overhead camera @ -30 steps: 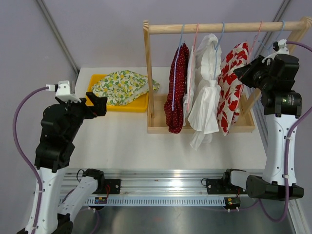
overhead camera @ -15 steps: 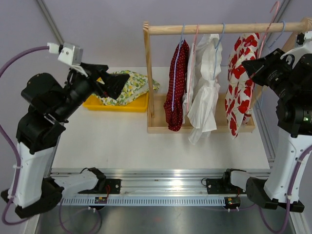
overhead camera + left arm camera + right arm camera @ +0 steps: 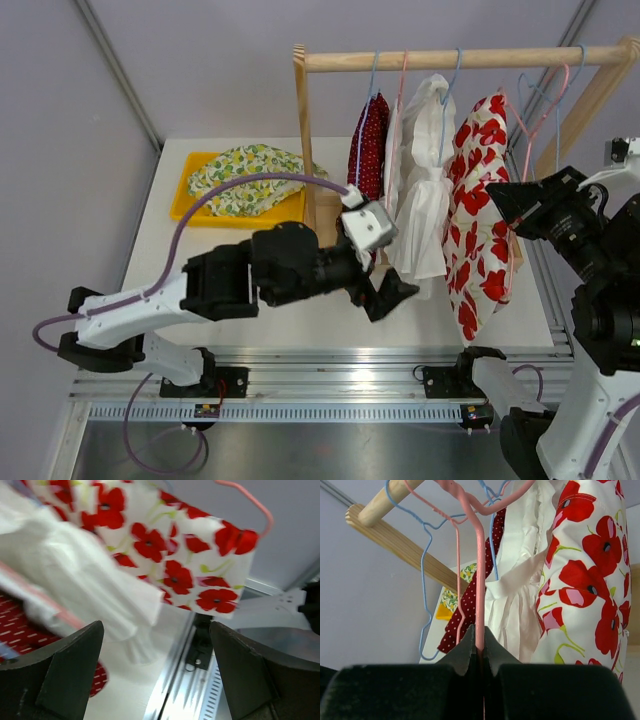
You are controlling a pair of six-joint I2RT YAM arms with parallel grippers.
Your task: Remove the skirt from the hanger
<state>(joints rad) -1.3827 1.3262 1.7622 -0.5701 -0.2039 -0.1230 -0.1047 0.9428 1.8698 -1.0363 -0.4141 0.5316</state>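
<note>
My right gripper moves outward to the rack's bar point(image 3: 548, 57) point(image 3: 376, 507) next, hangs the pink hanger there and releases it, since the hanger's hook sits short of the bar.
The skirt point(image 3: 478, 220), white with red poppies, hangs from a pink wire hanger point(image 3: 545, 100) in front of the rack's right end. My right gripper point(image 3: 500, 198) is shut on that hanger. In the right wrist view the pink hanger point(image 3: 480, 570) runs straight up from the shut right gripper point(image 3: 480, 636), with the skirt point(image 3: 592, 580) to its right. My left gripper point(image 3: 393, 296) reaches across the table, open and holding nothing, left of the skirt's lower half. In the left wrist view the left gripper point(image 3: 157, 652) points at the skirt point(image 3: 170, 555) without touching it.
A wooden rack point(image 3: 400, 57) holds a red dotted garment point(image 3: 365, 150) and a white garment point(image 3: 425, 170) on blue and pink hangers. A yellow tray point(image 3: 183, 205) with a lemon-print cloth point(image 3: 245, 172) sits at the back left. The metal rail point(image 3: 330, 375) runs along the near edge.
My left arm swung from the tray across to the rack's front. The right gripper lifted the hanger with the skirt and brought it nearer.
</note>
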